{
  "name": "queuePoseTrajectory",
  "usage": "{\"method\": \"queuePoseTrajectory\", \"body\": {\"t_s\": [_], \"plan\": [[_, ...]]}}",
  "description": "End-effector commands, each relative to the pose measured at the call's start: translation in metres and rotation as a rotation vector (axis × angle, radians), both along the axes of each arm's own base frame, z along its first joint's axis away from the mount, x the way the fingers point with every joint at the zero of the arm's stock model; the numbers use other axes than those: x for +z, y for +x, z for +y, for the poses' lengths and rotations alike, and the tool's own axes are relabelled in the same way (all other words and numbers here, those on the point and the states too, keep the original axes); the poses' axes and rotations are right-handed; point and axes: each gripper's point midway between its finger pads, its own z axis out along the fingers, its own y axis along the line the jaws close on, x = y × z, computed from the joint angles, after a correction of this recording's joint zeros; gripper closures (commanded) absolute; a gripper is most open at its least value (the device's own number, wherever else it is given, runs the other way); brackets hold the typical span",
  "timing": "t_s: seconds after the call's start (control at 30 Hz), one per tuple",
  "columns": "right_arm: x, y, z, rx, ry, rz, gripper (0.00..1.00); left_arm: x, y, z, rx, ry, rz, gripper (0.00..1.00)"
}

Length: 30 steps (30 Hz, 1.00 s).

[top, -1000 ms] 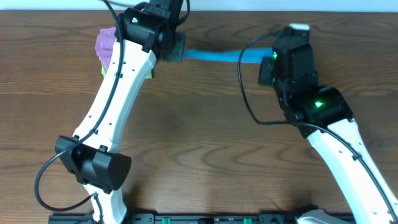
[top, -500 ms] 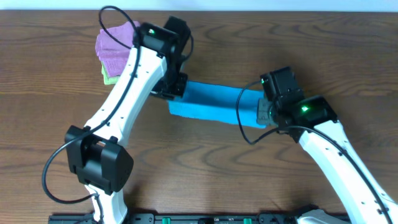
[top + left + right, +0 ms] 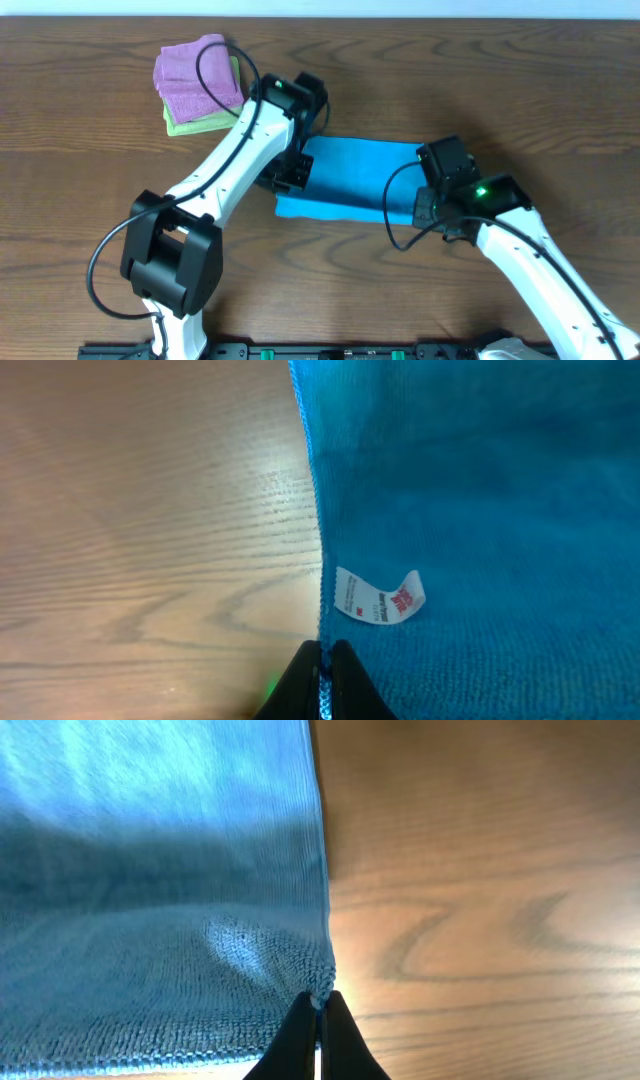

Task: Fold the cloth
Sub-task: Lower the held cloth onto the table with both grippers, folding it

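Observation:
My right gripper first moves away from my base and down over the cloth next, to lay the cloth's pinched corner by its far edge (image 3: 417,146).
The sky-blue cloth (image 3: 345,178) lies as a wide folded band in the middle of the wooden table. My left gripper (image 3: 287,178) is shut on its left edge; the left wrist view shows the black fingertips (image 3: 322,678) pinching the hem of the cloth (image 3: 480,510), next to a small white tag (image 3: 378,600). My right gripper (image 3: 428,200) is shut on the cloth's right corner; the right wrist view shows the fingertips (image 3: 318,1025) clamped on the corner of the cloth (image 3: 160,890).
A folded pink cloth (image 3: 195,68) sits on a folded light green cloth (image 3: 200,122) at the back left of the table (image 3: 100,200). Both arms' cables hang over the table near the cloth.
Both grippers pulled the cloth's far edge toward the front of the table. The cloth went from a thin strip at the back to a wide band lying in the middle.

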Motion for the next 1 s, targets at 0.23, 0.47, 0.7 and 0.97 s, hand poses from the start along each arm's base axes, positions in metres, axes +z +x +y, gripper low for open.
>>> {"method": "queuePoseTrajectory", "body": {"t_s": [0.23,0.47,0.7,0.97], "plan": [[-0.004,0.028,0.017,-0.031,0.063,-0.154,0.98,-0.032,0.021,0.016,0.043,0.032,-0.090,0.94],[0.007,0.057,0.008,-0.070,0.005,-0.294,0.98,-0.030,0.077,0.031,0.093,0.045,-0.300,0.93],[-0.003,0.071,-0.004,-0.109,-0.067,-0.311,0.98,-0.022,0.118,0.009,0.065,-0.046,-0.465,0.92],[-0.027,0.095,-0.009,-0.149,-0.071,-0.315,0.99,-0.017,0.144,0.003,0.077,-0.067,-0.573,0.89]]}}
